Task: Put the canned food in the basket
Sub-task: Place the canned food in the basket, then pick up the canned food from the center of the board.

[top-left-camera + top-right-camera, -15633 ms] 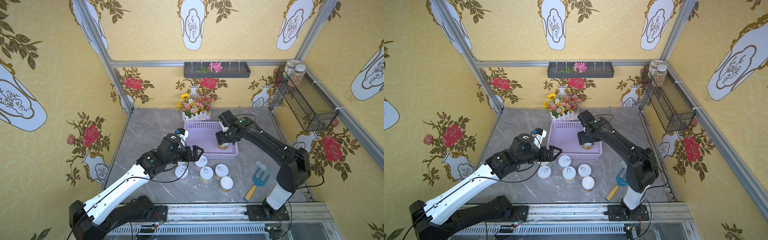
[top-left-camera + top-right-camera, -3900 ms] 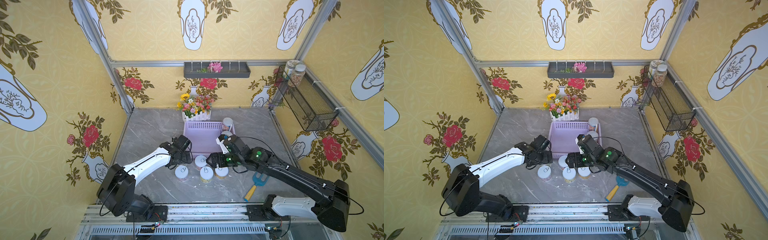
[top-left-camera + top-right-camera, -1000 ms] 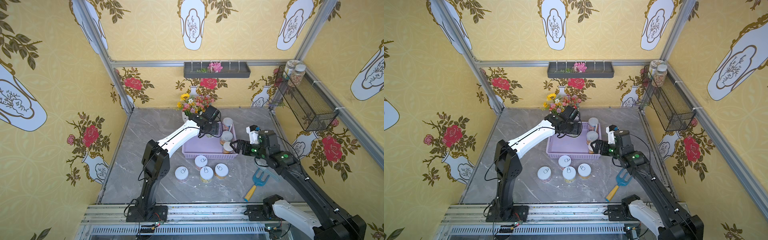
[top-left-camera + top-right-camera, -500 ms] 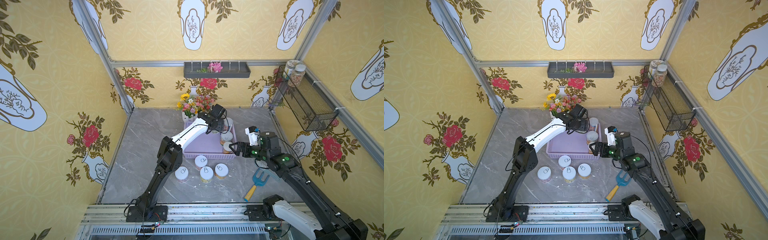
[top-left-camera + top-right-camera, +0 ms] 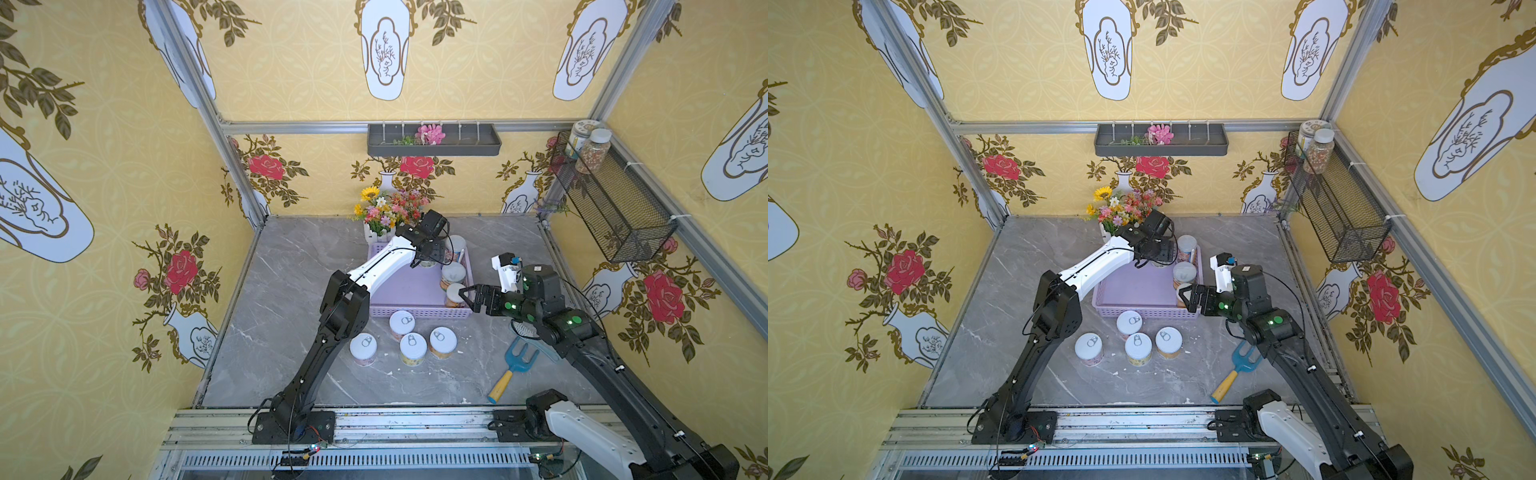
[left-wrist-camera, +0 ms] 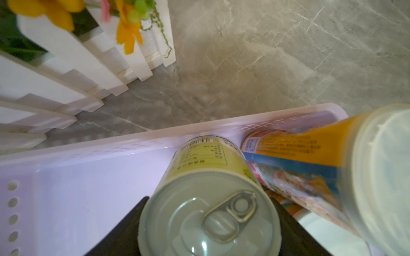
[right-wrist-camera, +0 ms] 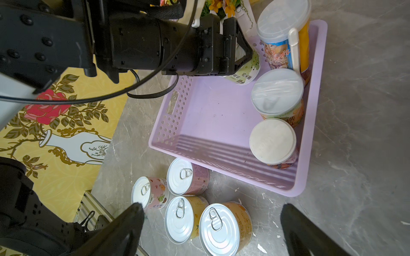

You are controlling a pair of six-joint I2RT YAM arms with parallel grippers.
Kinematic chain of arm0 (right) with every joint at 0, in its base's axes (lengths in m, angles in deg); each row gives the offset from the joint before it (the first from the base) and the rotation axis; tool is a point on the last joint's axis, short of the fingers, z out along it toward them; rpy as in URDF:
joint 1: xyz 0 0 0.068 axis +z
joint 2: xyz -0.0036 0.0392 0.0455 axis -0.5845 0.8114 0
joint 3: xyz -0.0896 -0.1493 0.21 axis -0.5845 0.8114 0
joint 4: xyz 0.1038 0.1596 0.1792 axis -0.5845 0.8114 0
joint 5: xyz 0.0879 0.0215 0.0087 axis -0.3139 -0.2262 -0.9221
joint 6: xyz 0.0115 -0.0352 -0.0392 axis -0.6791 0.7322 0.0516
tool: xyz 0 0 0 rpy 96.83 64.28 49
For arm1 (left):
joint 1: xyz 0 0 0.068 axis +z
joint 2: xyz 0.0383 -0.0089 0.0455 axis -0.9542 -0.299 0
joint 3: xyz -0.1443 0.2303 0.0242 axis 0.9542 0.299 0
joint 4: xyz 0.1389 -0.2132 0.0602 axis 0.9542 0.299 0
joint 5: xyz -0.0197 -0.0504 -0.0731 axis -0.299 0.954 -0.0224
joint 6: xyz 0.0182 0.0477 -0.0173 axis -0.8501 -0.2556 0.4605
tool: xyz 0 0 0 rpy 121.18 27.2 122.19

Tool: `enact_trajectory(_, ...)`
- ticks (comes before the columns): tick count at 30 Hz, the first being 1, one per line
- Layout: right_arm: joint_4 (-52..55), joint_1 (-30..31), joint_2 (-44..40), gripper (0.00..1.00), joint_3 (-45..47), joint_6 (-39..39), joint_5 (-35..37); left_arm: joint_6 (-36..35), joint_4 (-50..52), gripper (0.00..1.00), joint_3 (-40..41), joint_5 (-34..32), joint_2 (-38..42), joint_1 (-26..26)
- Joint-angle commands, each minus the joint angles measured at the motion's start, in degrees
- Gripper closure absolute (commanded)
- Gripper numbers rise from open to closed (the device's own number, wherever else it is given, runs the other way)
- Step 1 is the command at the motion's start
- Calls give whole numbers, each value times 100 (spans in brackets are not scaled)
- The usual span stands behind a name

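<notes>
My left gripper will bring the green-labelled pull-tab can down onto the bare bottom of the basket below it, next to the tall white-lidded can, and let go.
My left gripper (image 5: 432,253) is shut on a green-labelled pull-tab can (image 6: 208,212), its black fingers on either side of it. It holds the can low in the far end of the lavender basket (image 5: 407,291), beside a tall white-lidded can (image 5: 457,245). Two shorter white-lidded cans (image 7: 277,93) (image 7: 273,141) stand along the basket's right wall. Several pull-tab cans (image 5: 413,344) stand on the table in front of the basket. My right gripper (image 5: 468,298) hangs open and empty over the basket's front right corner.
A white flower box (image 5: 388,216) stands just behind the basket (image 5: 1133,286). A blue garden fork (image 5: 515,365) lies at the front right. A black wire basket (image 5: 615,208) with two jars hangs on the right wall. A grey tray (image 5: 434,141) is on the back wall.
My left gripper has carried the green can from the table into the basket's far end, toward the tall can. The right gripper has opened and moved up and aside.
</notes>
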Motion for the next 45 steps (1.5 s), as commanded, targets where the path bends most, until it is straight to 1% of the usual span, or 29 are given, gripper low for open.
enact_trajectory(1,10,4,-35,1,2,-79,-4,39,-304,32,-55,124,-134,10)
enact_trajectory(12,-94,7,-13,1,133,-188,-138,180,-539,31,-82,372,-359,72)
enact_trajectory(18,-87,6,-70,0,222,-232,-135,259,-573,28,-191,502,-508,81)
enact_trajectory(20,-45,1,-70,0,233,-237,-136,272,-577,25,-196,516,-537,81)
enact_trajectory(23,-30,4,-84,0,246,-245,-138,303,-595,17,-208,607,-547,98)
enact_trajectory(28,-25,4,-71,0,258,-267,-126,324,-612,8,-215,668,-545,116)
enact_trajectory(31,-17,4,-70,0,260,-262,-122,322,-603,7,-235,700,-542,111)
enact_trajectory(33,-6,1,-79,0,260,-262,-110,309,-584,9,-229,694,-497,116)
enact_trajectory(37,19,3,-85,0,277,-271,-83,307,-550,9,-90,657,-258,111)
enact_trajectory(42,46,13,-77,0,269,-261,-40,301,-711,9,645,639,536,35)
enact_trajectory(45,36,49,-77,0,247,-269,76,320,-809,9,1247,608,1101,11)
